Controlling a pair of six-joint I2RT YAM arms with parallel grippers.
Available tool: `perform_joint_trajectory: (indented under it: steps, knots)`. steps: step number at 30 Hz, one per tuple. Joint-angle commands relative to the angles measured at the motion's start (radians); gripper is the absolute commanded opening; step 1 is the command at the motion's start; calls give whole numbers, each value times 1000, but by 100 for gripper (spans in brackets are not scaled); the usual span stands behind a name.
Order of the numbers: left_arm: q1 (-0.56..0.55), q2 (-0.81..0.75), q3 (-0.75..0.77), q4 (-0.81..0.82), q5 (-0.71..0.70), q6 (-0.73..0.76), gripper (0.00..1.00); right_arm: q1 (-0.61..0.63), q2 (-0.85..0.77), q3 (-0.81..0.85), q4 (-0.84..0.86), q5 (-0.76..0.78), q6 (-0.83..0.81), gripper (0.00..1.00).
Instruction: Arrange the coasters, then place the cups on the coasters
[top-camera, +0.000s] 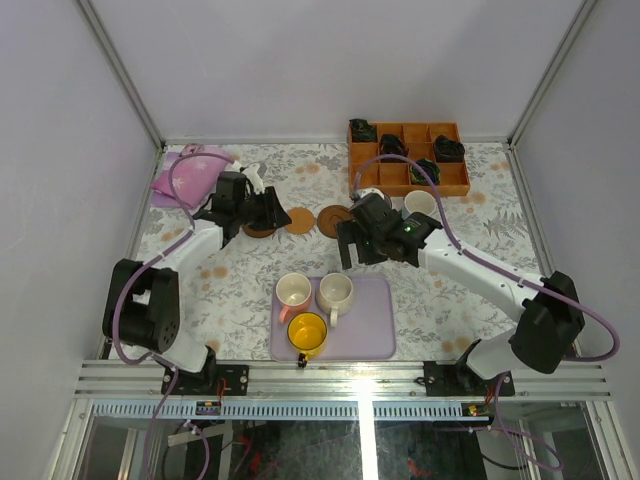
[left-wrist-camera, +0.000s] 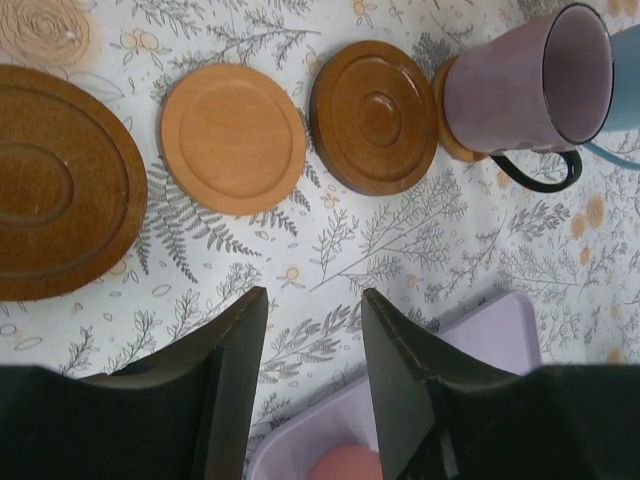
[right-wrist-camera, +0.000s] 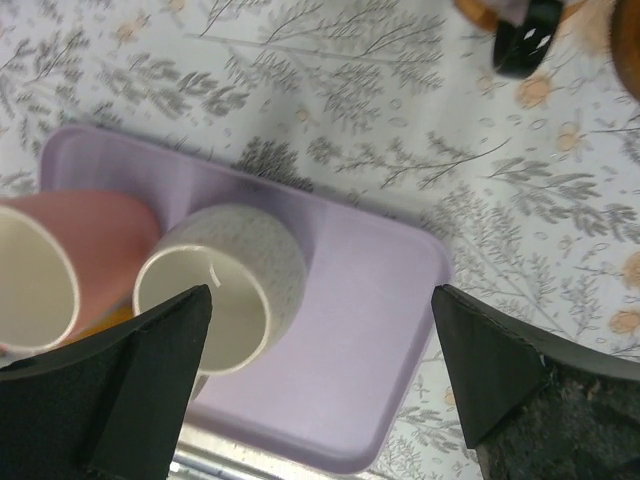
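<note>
The cream cup's handle (top-camera: 334, 317) (right-wrist-camera: 200, 384) sticks out toward the tray's front edge with open tray beside it, so the robot's right gripper will move back and down onto that handle.
In the left wrist view a row runs left to right: a large dark coaster (left-wrist-camera: 50, 185), a tan coaster (left-wrist-camera: 232, 138), a dark coaster (left-wrist-camera: 373, 115), then the purple cup (left-wrist-camera: 525, 85) standing on another tan coaster (left-wrist-camera: 452, 125). The light blue cup (left-wrist-camera: 625, 80) shows behind it. My left gripper (left-wrist-camera: 313, 300) is open and empty, near the large dark coaster (top-camera: 258, 230). My right gripper (right-wrist-camera: 320, 300) is open wide above the lavender tray (right-wrist-camera: 380, 320), beside the cream cup (right-wrist-camera: 225, 280) and pink cup (right-wrist-camera: 60, 260). The yellow cup (top-camera: 307, 332) sits at the tray's front.
An orange compartment box (top-camera: 408, 158) holding dark items stands at the back right. A pink cloth (top-camera: 185, 175) lies at the back left. The light blue cup (top-camera: 420, 203) stands just in front of the box. The tray (top-camera: 370, 320) lies near the front edge.
</note>
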Motion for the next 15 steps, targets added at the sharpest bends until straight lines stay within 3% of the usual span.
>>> perform_joint_trajectory:
  steps: [1,15]
  knots:
    - [-14,-61,-50,29,-17,-2,43,42,-53,-13,-12,-76,28,100]
    - [-52,-153,-90,0,-50,-30,43,246,-63,-103,12,-128,132,100]
